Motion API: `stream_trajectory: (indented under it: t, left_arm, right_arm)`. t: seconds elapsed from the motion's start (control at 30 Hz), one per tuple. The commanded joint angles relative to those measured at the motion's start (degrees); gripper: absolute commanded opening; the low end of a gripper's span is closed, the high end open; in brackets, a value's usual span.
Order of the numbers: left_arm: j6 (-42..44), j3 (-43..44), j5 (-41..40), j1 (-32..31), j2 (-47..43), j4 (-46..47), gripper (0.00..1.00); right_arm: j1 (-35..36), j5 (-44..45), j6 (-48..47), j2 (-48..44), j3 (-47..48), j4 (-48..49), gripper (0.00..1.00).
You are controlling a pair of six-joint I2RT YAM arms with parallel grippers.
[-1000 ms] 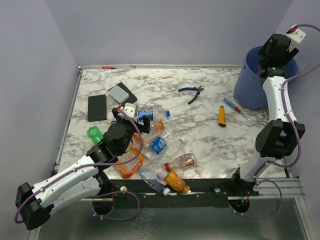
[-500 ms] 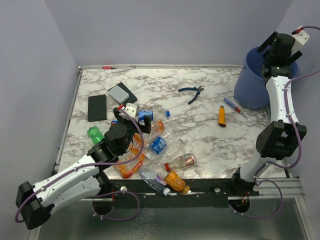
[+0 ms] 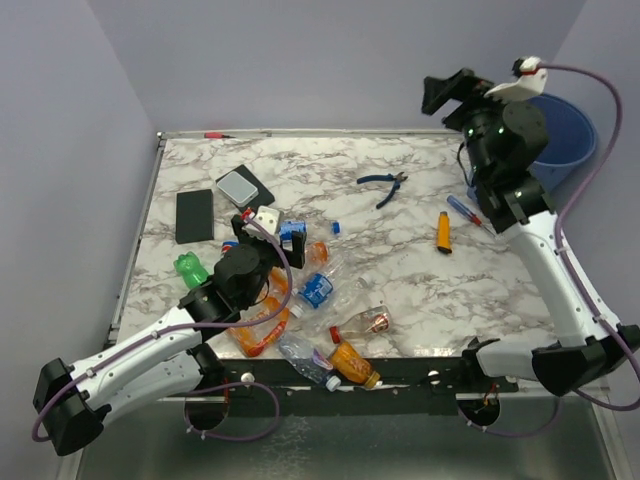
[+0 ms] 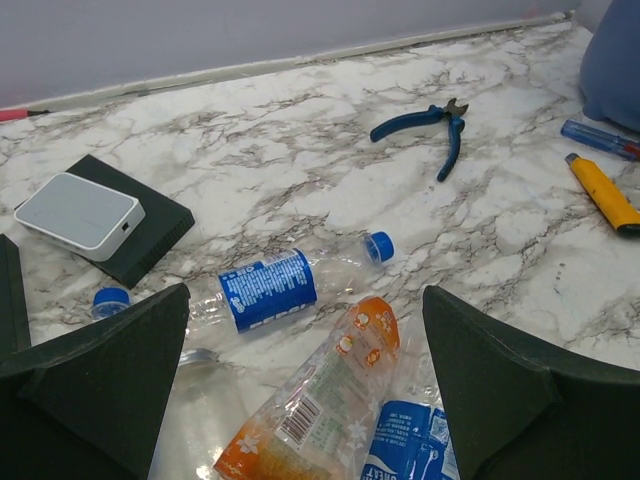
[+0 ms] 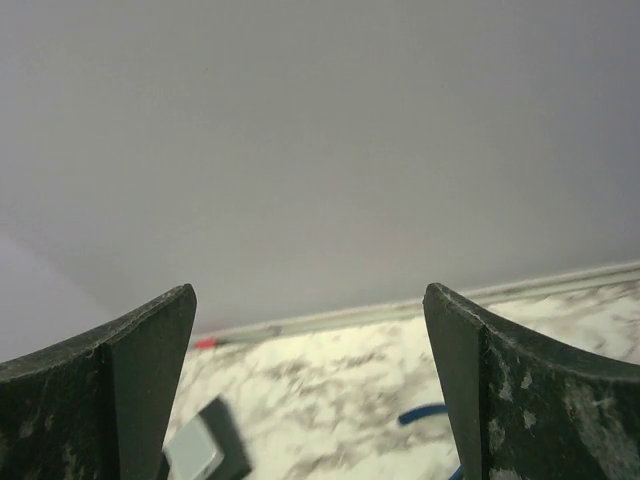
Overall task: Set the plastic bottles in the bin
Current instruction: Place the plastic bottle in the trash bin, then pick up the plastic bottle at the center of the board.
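Observation:
The red-capped clear bottle [image 3: 362,325] lies at the right edge of the heap, close against the other bottles, and the robot's right gripper will swing down next from high beside the bin [image 3: 565,125] and over that bottle.
Several plastic bottles lie in a heap at the near left of the table: a green one [image 3: 190,268], a blue-labelled one [image 3: 315,290], a red-capped clear one [image 3: 365,322] and an orange one [image 3: 355,362]. My left gripper [image 3: 287,238] is open and empty just above the heap. In the left wrist view it [image 4: 305,292] frames a blue-labelled bottle [image 4: 268,290] and an orange-tinted bottle [image 4: 320,400]. The blue bin [image 3: 565,125] stands at the far right and also shows in the left wrist view [image 4: 612,60]. My right gripper [image 3: 445,92] is open and empty, high up left of the bin, facing the back wall [image 5: 308,290].
Blue pliers [image 3: 382,183] lie mid-table. An orange-handled tool [image 3: 443,232] and a blue screwdriver [image 3: 465,212] lie near the bin. A flat black slab [image 3: 194,215] and a grey box on a black base [image 3: 238,184] sit at the far left. The blue cap [image 3: 335,227] beside the heap is on a clear blue-labelled bottle.
My right arm has swung from over the bin to the left, its open gripper now over the table's far edge. My left arm has barely moved.

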Motion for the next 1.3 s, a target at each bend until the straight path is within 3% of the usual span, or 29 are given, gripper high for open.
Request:
stream_trajectory:
  t: [0.0,0.1,0.27,0.4,0.57,0.73,0.83,0.97,1.13,1.27]
  left_arm:
    - [-2.9,2.3,-0.1,-0.1,1.2,-1.2,0.99]
    - [-3.3,3.2,1.0,-0.1,2.6,-2.3,0.99]
    - [-1.5,3.3,4.6,-0.1,3.5,-2.1,0.99]
    - [-1.7,2.1,9.6,-0.1,3.7,0.2,0.99]
    - [-5.8,6.2,12.2,-0.1,10.3,-4.7,0.99]
    - [-7.3,10.5,15.0,-0.1,17.2,-10.1,0.99]
    - [-5.9,10.5,21.3,-0.1,18.6,-10.4,0.99]
    - [-4.0,9.8,28.2,-0.3,17.7,-10.2,0.99]
    - [-3.1,8.6,26.8,-1.0,15.9,-8.7,0.99]
    - [-3.6,9.0,25.8,-1.0,15.8,-8.4,0.99]
  right_arm:
    - [11.4,-2.7,-3.3,-5.0,-11.6,1.8,1.0]
    - [16.5,-1.9,0.4,-8.1,-18.6,-1.9,1.0]
    - [16.8,-4.6,15.1,-13.8,-31.9,-8.8,1.0]
    - [16.8,-4.7,19.0,-22.3,-45.5,-6.9,1.0]
    - [16.7,-13.6,18.8,-26.8,-57.7,-1.8,1.0]
    - [16.7,-24.9,16.9,-19.7,-57.9,-1.9,0.99]
    - [16.7,-25.0,18.3,-18.6,-58.2,-3.6,0.98]
    - [16.8,-25.0,24.8,-21.7,-61.3,-6.7,0.96]
    - [16.8,-27.0,38.4,-30.7,-65.3,-16.8,0.95]
    - [16.8,-26.7,42.4,-35.9,-66.0,-25.3,0.96]
